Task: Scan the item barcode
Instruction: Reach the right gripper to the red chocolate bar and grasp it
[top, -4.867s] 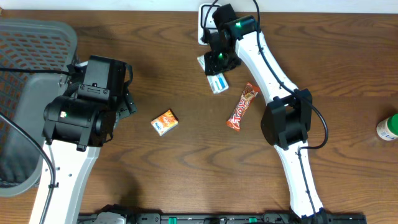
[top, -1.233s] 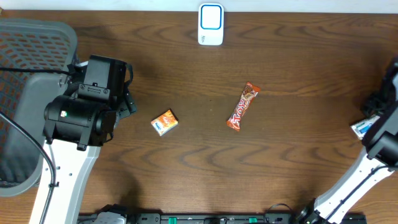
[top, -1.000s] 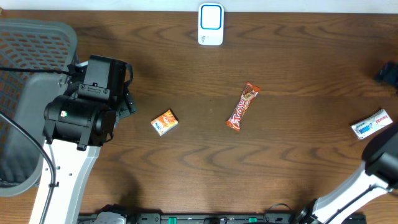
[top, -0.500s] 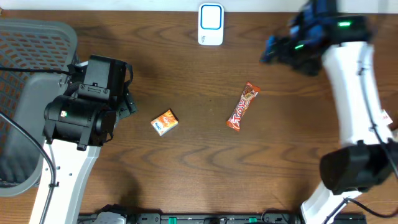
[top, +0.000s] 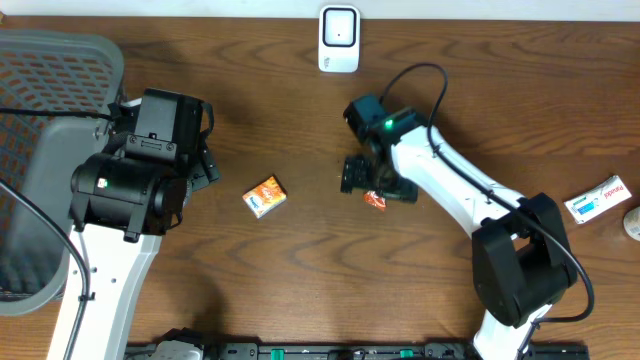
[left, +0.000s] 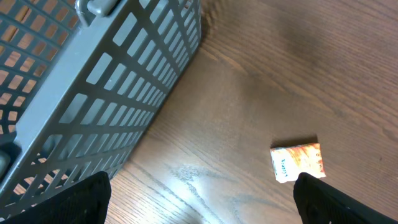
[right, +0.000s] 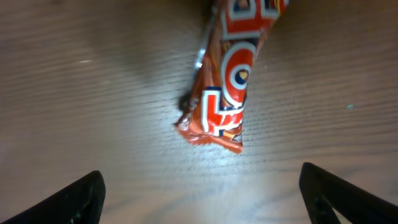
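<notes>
The candy bar's near end lies just ahead of the gap between the right gripper's open fingers, so the right gripper will come down onto that end next and close.
A red and orange candy bar (right: 233, 81) lies on the wooden table. My right gripper (top: 378, 186) hovers right over it, so only its near end (top: 376, 201) shows from overhead. In the right wrist view the gripper (right: 202, 199) is open, its fingertips (right: 81, 199) wide apart, and the bar's end lies just ahead of the gap. The white scanner (top: 339, 38) stands at the table's back edge. A small orange packet (top: 265, 196) (left: 298, 162) lies left of centre. My left gripper (left: 202, 208) is open above bare wood, beside the basket.
A grey mesh basket (top: 40, 150) (left: 93, 81) fills the left side. A white and blue packet (top: 598, 198) lies near the right edge, with a round object (top: 633, 222) just below it. The left arm's body (top: 130, 185) stands between basket and orange packet.
My right arm has swung from the back right down to the middle of the table, over the candy bar. The left arm and the orange packet have not moved.
</notes>
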